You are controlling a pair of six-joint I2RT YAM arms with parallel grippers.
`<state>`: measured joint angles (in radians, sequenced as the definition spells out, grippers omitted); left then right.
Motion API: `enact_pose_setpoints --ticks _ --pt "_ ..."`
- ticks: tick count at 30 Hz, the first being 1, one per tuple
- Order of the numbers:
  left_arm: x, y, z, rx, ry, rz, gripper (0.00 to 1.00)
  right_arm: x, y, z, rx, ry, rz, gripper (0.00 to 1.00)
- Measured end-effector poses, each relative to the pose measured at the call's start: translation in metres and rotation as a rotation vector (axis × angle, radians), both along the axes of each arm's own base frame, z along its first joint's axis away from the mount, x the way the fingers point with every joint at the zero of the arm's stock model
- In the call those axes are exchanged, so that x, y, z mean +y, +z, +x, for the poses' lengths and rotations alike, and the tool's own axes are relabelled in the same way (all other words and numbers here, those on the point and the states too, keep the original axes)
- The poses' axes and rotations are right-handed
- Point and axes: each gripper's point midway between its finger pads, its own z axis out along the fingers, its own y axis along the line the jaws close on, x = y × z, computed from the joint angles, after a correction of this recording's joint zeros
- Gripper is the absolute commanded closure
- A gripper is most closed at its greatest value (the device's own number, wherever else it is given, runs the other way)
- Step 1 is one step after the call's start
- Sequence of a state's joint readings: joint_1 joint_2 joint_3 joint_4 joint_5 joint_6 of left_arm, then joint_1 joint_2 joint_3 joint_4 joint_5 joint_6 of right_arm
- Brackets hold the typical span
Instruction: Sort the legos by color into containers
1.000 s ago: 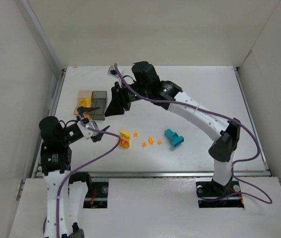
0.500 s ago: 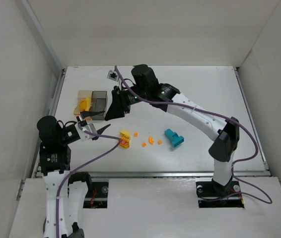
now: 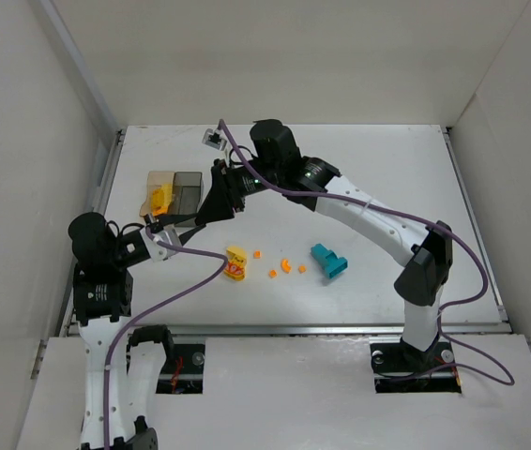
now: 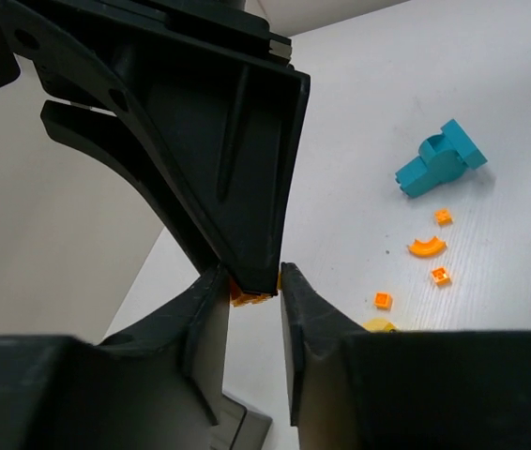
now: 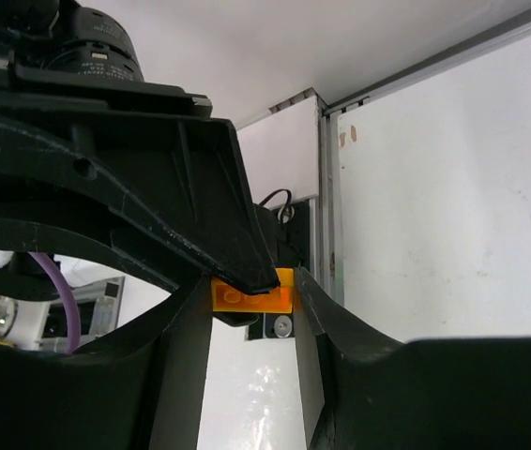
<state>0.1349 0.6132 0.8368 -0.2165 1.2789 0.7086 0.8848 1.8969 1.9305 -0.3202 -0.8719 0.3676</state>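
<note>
The amber container (image 3: pixel 159 180) already has a yellow piece in it and the grey one is empty, so I will move my left gripper outward over the amber container and release.
My right gripper (image 3: pixel 207 214) hangs just to the right of the containers, shut on a small orange lego (image 5: pixel 256 292). My left gripper (image 3: pixel 197 223) reaches up to the same spot. Its jaws are closed round that orange lego (image 4: pixel 251 296) and the tip of the right gripper's finger. The amber container (image 3: pixel 159 180) holds a yellow piece (image 3: pixel 159 198); the grey container (image 3: pixel 189 186) adjoins it on the right. On the table lie a yellow lego with red marks (image 3: pixel 236 263), several orange bits (image 3: pixel 285 265) and the teal block (image 3: pixel 328 261).
White walls enclose the table (image 3: pixel 387 187) on the left, back and right. In the left wrist view the teal block (image 4: pixel 439 159) and orange bits (image 4: pixel 425 247) lie beyond the fingers, and a corner of the grey container (image 4: pixel 242 427) shows below.
My left gripper has swung up toward the right gripper's tips and its jaws have narrowed from wide open onto the orange lego. The right gripper has shifted only slightly.
</note>
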Motion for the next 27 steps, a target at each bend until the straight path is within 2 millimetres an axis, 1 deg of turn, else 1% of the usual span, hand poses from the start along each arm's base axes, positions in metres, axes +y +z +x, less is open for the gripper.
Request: enact_pose_setpoints --ticks 2,3,4,6,7,8,9,10,12,13,15,19,22,25,26,27 --pt "0.000 0.001 0.000 -0.010 0.001 0.003 0.91 0.000 0.000 0.001 0.013 -0.006 -0.002 0.97" --pt "0.000 0.002 0.001 -0.015 0.001 0.004 0.98 0.000 0.001 0.001 0.019 -0.007 -0.002 0.97" --pt "0.000 0.002 0.001 -0.016 0.003 0.004 1.00 0.000 0.001 0.001 0.018 -0.007 -0.001 0.97" --pt "0.001 0.003 0.001 -0.019 0.005 0.005 1.00 0.000 0.002 0.001 0.020 -0.008 0.001 0.97" --pt "0.001 0.003 0.001 -0.020 0.005 0.005 1.00 0.000 0.002 0.001 0.022 -0.009 0.001 0.94" --pt "0.001 0.003 0.001 -0.021 0.006 0.005 1.00 0.000 0.002 0.001 0.021 -0.008 0.002 0.87" --pt "0.001 0.003 0.000 -0.024 0.009 0.006 1.00 0.000 0.003 0.001 0.021 -0.008 0.003 0.65" --pt "0.001 0.004 0.000 -0.027 0.011 0.007 1.00 0.000 0.003 0.001 0.020 -0.007 0.005 0.53" --pt "0.001 0.004 0.000 -0.026 0.012 0.006 1.00 0.001 0.003 0.000 0.016 -0.006 0.008 0.36" --pt "0.001 0.004 -0.001 -0.024 0.011 0.004 1.00 0.001 0.004 0.001 0.012 -0.007 0.010 0.18" --pt "0.000 0.004 -0.002 -0.021 0.012 0.002 1.00 0.001 0.004 0.002 0.008 -0.011 0.013 0.00" --pt "0.004 0.003 0.003 -0.008 0.043 -0.001 1.00 0.002 0.005 0.001 0.005 -0.005 0.018 0.00" --pt "0.007 0.000 0.008 0.021 0.084 -0.012 1.00 0.003 0.005 0.004 0.001 -0.021 0.017 0.00" --pt "0.016 -0.010 0.021 0.100 0.170 -0.050 1.00 0.002 0.000 0.020 -0.001 -0.101 0.001 0.00" --pt "0.021 -0.014 0.029 0.137 0.219 -0.068 1.00 0.001 -0.003 0.030 0.007 -0.157 -0.013 0.00" --pt "0.027 -0.020 0.038 0.188 0.270 -0.094 1.00 -0.007 -0.012 0.045 0.023 -0.233 -0.039 0.00"
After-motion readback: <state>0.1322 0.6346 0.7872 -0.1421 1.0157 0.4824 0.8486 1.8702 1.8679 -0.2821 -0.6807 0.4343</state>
